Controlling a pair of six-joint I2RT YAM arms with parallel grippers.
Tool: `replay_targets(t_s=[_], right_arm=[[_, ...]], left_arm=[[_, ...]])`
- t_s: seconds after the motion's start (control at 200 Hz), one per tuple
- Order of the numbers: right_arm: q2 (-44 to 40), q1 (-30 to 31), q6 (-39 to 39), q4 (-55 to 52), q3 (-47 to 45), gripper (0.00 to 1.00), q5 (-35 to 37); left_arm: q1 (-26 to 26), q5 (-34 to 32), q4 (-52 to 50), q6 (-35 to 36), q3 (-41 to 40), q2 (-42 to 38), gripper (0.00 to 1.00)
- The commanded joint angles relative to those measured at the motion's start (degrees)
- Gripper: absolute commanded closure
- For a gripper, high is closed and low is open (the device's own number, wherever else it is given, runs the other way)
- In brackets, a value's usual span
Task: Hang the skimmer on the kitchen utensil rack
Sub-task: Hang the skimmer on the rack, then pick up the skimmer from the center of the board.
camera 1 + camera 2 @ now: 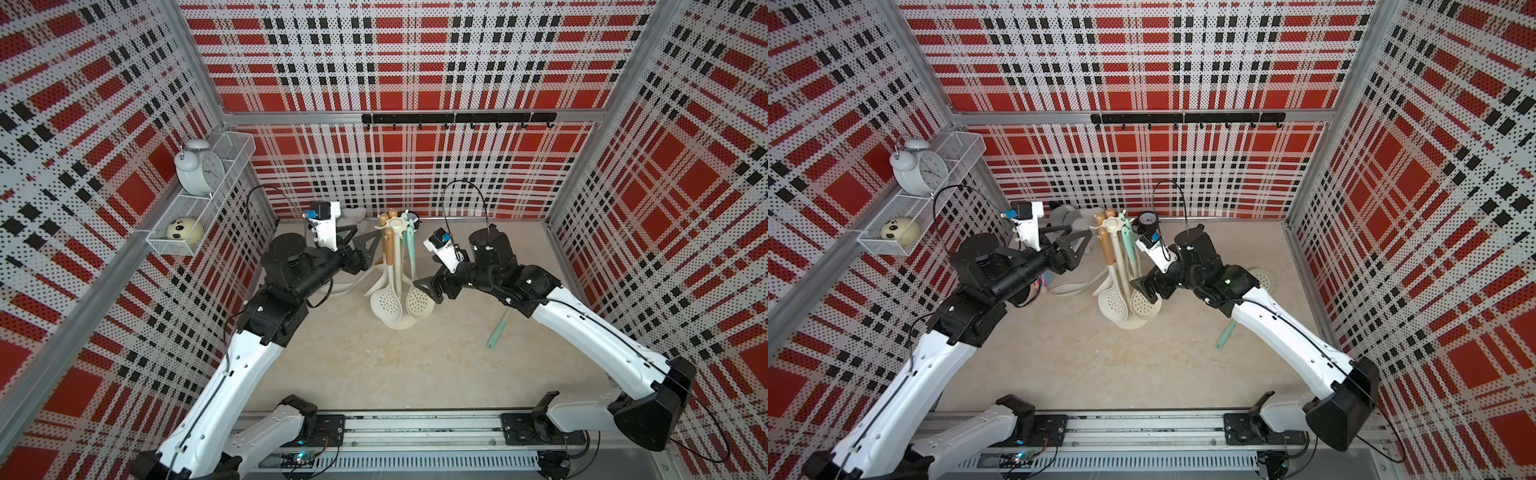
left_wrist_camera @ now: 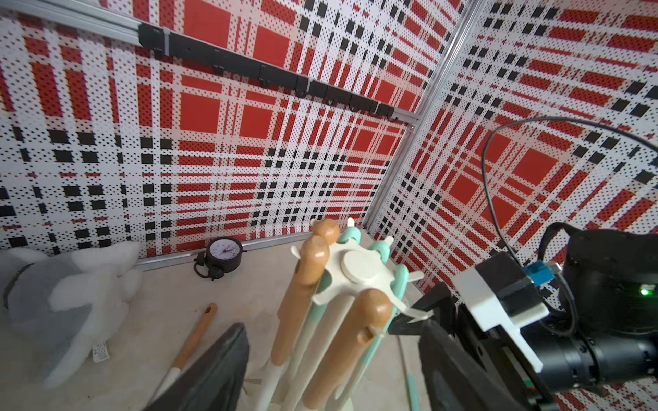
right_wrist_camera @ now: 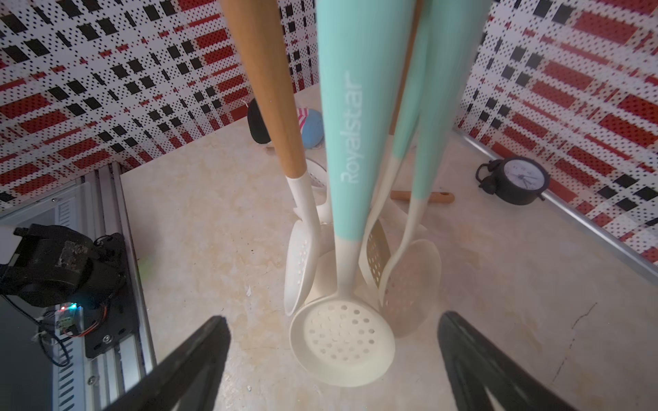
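Observation:
The robot has to swing its right gripper next over the mint-handled utensil still unhung below it, farther from the rack, point its fingers down and lower them onto the handle's bowl-side end.
The cream-white kitchen utensil rack (image 1: 397, 226) stands at mid-table on its disc base (image 1: 405, 325), in both top views. The skimmer (image 3: 343, 343), mint-handled with a perforated cream bowl, hangs from a prong of the crown (image 2: 359, 267). My right gripper (image 3: 334, 320) is open beside the bowl, with a gap between each of its fingers (image 3: 199, 352) and the bowl. My left gripper (image 2: 334, 331) is open on the rack's other side, near the crown. Its fingers (image 2: 217, 366) stand either side of the hanging handles, apart from them. A brown-handled skimmer (image 1: 385, 303) hangs alongside.
A mint-handled utensil (image 1: 496, 332) lies on the table under my right arm. A brown-handled utensil (image 2: 194, 338) lies left of the rack. A grey plush toy (image 2: 64, 302) and a black clock (image 2: 224, 254) sit by the back wall. A black hook rail (image 1: 457, 118) runs above.

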Motion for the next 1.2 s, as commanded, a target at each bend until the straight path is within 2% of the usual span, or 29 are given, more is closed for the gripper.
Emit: replay_targets(t_s=[0.0, 0.065, 0.15, 0.291, 0.361, 0.401, 0.476, 0.506, 0.596, 0.676, 0.782, 0.927, 1.102, 1.192], right_arm=[[-7.1, -0.7, 9.7, 12.2, -5.0, 0.00, 5.0], [-9.5, -0.9, 16.6, 12.5, -9.7, 0.00, 11.9], [-13.6, -2.8, 22.4, 11.3, -15.6, 0.00, 14.7], [-21.8, -7.4, 26.9, 12.6, -28.7, 0.00, 17.0], [-23.4, -12.2, 31.4, 8.4, -31.7, 0.00, 21.5], [-22.4, -16.2, 35.2, 4.4, -31.8, 0.00, 23.3], [-18.7, -24.4, 37.5, -0.8, -32.0, 0.14, 22.8], [-16.9, -27.5, 37.8, -1.7, -32.1, 0.17, 21.6], [-10.1, -34.5, 36.2, -1.3, -32.0, 0.17, 17.1], [-1.7, -35.6, 34.1, -2.5, -29.0, 0.17, 19.0], [8.4, -35.9, 33.3, -3.5, -24.9, 0.20, 21.3], [15.2, -36.0, 33.6, -1.4, -22.2, 0.27, 23.9], [19.9, -36.1, 33.6, -0.9, -19.5, 0.35, 25.6], [21.8, -36.4, 33.4, 0.3, -19.4, 0.43, 23.5]], left_arm=[[0.3, -4.2, 3.7, 0.2, -2.5, -4.7, 0.22], [-0.4, -6.8, 3.4, 0.9, -4.4, -7.1, 0.22], [-3.8, -12.1, 3.5, 2.2, -7.6, -10.3, 0.22], [-15.2, -25.3, 4.1, 4.5, -13.7, -16.0, 0.22], [-21.3, -31.5, 4.8, 4.9, -17.2, -17.6, 0.23], [-24.6, -34.0, 5.4, 4.6, -19.1, -17.9, 0.23], [-30.3, -38.0, 7.7, 3.4, -22.8, -17.7, 0.24], [-32.2, -39.4, 9.2, 2.9, -24.3, -17.6, 0.24], [-37.8, -42.1, 14.5, 1.8, -28.3, -17.0, 0.25], [-40.8, -42.8, 18.9, 1.1, -31.2, -15.5, 0.25], [-41.9, -40.9, 22.9, -0.3, -33.4, -12.8, 0.26], [-41.1, -37.0, 24.8, -1.8, -33.8, -9.5, 0.29], [-33.6, -24.9, 26.7, -5.8, -35.0, -8.5, 0.36], [-31.6, -22.6, 27.3, -6.3, -35.7, -9.1, 0.37]])
